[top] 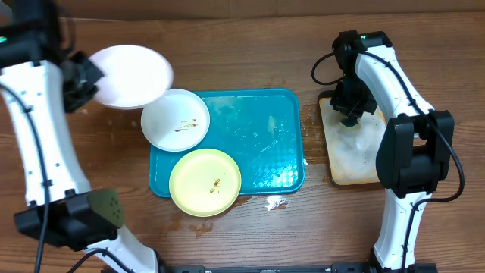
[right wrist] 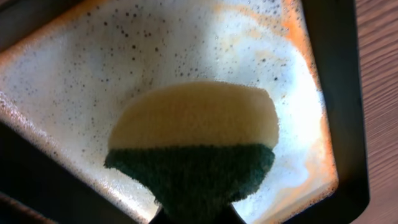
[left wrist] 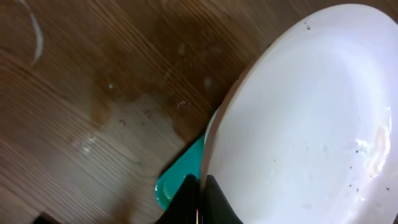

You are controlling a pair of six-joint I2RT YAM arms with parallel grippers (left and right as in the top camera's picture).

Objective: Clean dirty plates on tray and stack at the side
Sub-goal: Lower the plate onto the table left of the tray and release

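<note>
My left gripper moves down and back, away from the teal tray, next. Then it lays the white plate on the tabletop (top: pixel 104 130) (left wrist: pixel 132 88), since the wood lies open there.
My left gripper (top: pixel 85 82) is shut on the rim of a white plate (top: pixel 132 74) and holds it above the table, left of the teal tray (top: pixel 265 144). In the left wrist view the fingers (left wrist: pixel 200 198) pinch that plate (left wrist: pixel 311 124), with a tray corner (left wrist: pixel 180 177) below. A second white plate (top: pixel 174 120) with dark smears lies on the tray's left end. The pale yellow-green plate (top: pixel 204 182) lies at its front left corner, overhanging. My right gripper (top: pixel 350 115) is shut on a yellow and green sponge (right wrist: pixel 193 149) over the beige tray (top: pixel 356 159).
The small dark-rimmed beige tray (right wrist: pixel 298 81) holds soapy, speckled water and orange stains. Wet patches lie on the wooden table (top: pixel 250 227) near the teal tray. The arm bases stand at the front left and front right.
</note>
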